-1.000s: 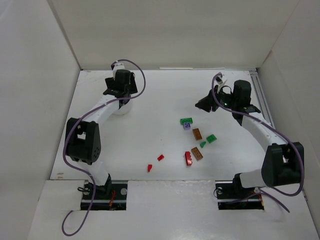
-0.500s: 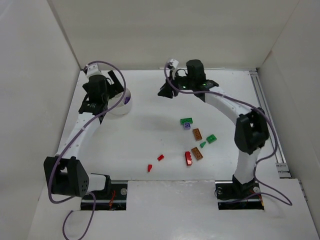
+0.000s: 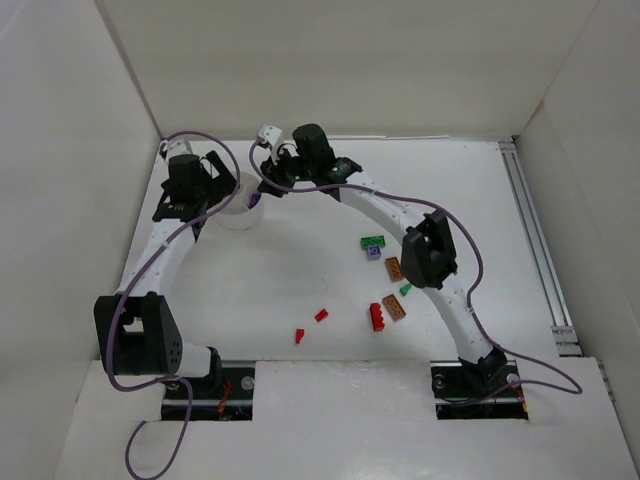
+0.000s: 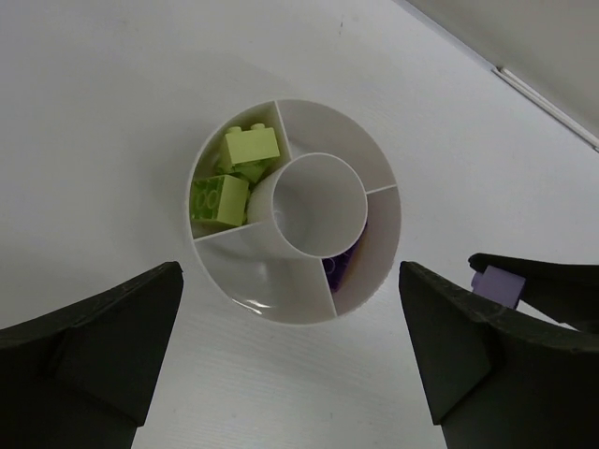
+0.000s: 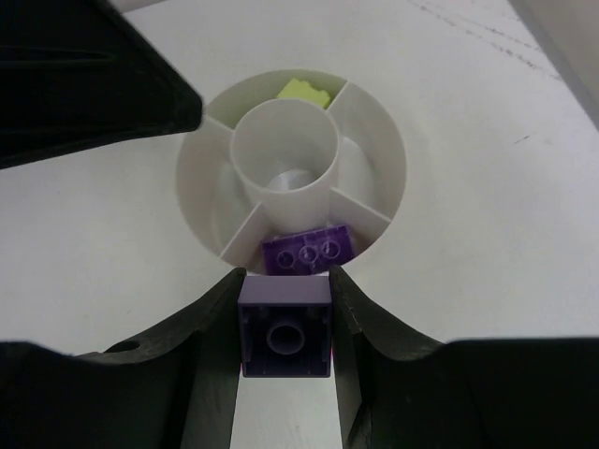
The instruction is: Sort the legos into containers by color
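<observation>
I need to move my right gripper to the left in the top view, over the dark purple brick's compartment [image 5: 309, 250], to let go of the matching light purple brick.
The white divided cup [image 3: 238, 214] stands at the back left. In the left wrist view its compartments [image 4: 281, 304] hold two yellow-green bricks [image 4: 251, 145] and a dark purple brick [image 4: 342, 269]. My right gripper [image 3: 262, 188] is shut on a light purple brick [image 5: 284, 337] and holds it just beside the cup's rim [image 5: 379, 140], above the dark purple brick [image 5: 309, 251]. My left gripper [image 4: 290, 346] is open and empty, its fingers spread wide on the near side of the cup. Loose green [image 3: 373, 241], brown [image 3: 394, 267] and red [image 3: 376, 317] bricks lie mid-table.
Two small red bricks [image 3: 321, 315] lie apart toward the front. The right arm's elbow [image 3: 430, 255] hangs over the brick pile and hides part of it. White walls enclose the table. A rail [image 3: 532, 230] runs along the right edge.
My right arm swung left across the table with the light purple brick, from the right side to the cup. My left gripper moved off the cup to its left side.
</observation>
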